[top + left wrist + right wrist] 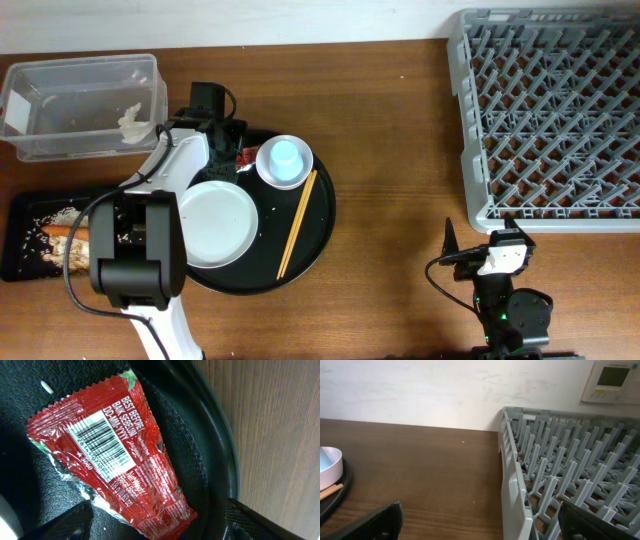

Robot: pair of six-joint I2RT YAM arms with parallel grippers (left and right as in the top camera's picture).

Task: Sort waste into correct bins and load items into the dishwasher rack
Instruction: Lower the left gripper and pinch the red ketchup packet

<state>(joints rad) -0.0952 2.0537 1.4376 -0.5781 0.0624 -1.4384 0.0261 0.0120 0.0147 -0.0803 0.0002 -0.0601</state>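
Observation:
I should next lower my left gripper to the red sachet wrapper (115,455) and close it across the wrapper's near end.
The red sachet wrapper (115,455) lies flat on the large round black tray (210,460); in the overhead view (243,157) only a sliver of it shows. My left gripper (155,527) is open just above it, one finger on each side of its near end. On the same tray sit the white plate (215,222) and the pale-blue cup (285,155) inside the small white dish (268,172). The clear tub (60,80) holds the white tissue (132,122). The shallow black tray (20,255) holds rice scraps (62,213) and the carrot (65,232). My right gripper (485,525) is open and empty beside the grey rack (515,485). I cannot make out the brown lump.
A pair of wooden chopsticks (297,222) lies on the round black tray (320,215) right of the plate. The rack (550,110) fills the back right. The right arm reaches (505,300) in from the front edge. A wall with a control panel (615,380) is behind the rack.

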